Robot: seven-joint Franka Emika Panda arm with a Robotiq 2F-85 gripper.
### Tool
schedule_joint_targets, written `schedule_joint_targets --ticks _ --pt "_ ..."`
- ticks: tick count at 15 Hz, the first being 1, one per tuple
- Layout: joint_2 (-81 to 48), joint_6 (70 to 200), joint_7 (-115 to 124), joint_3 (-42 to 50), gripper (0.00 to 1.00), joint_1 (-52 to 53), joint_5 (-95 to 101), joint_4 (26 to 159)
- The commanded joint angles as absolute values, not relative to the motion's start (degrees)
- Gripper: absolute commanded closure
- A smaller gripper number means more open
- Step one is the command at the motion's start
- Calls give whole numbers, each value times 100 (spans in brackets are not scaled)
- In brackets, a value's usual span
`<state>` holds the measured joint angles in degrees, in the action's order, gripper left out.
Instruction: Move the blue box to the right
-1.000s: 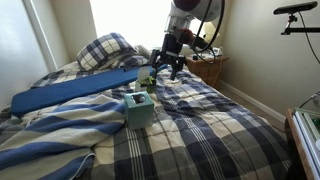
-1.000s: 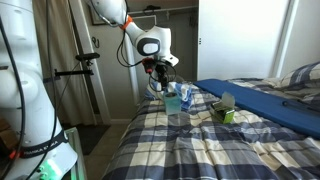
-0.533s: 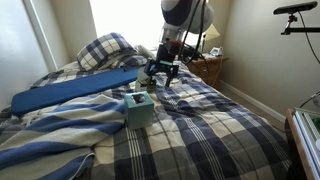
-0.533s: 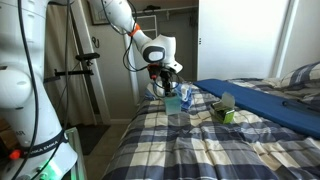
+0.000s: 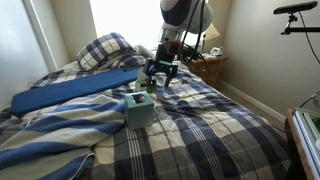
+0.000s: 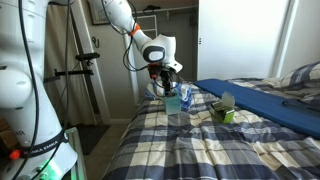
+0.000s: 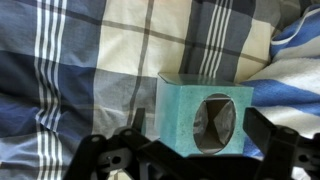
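Observation:
The box is below the robot's gripper and outward of it, so the gripper needs to move down and outward next, onto the side of the box, away from the rumpled blanket.
The blue box (image 5: 139,109) is a small teal cube standing on the plaid bedspread; it also shows in the other exterior view (image 6: 177,104). In the wrist view the blue box (image 7: 180,112) shows its top with an oval opening. My gripper (image 5: 159,80) hangs just above and behind the box, and it also shows in an exterior view (image 6: 167,87). In the wrist view my gripper (image 7: 196,128) is open, with one finger on each side of the box and not touching it.
A long flat blue board (image 5: 75,90) lies along the bed's far side by a plaid pillow (image 5: 106,49). A small green object (image 6: 222,110) sits near the box. A wooden nightstand (image 5: 207,68) stands beyond the bed. A rumpled blanket (image 5: 50,135) lies beside the box.
A second ago the gripper was higher and further from the box; it has come down and closer to it. In the last half second my gripper has moved only a little, easing down toward the box.

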<state>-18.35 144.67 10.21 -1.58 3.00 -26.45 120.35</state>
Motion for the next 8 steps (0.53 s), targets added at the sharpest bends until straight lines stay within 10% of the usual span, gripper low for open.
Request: schedule_joint_targets --ticks 1,8 --pt "-2272 14520 1113 -287 0 271 -2521 11645" --pt "-3013 14840 1309 -211 0 279 -2389 11222"
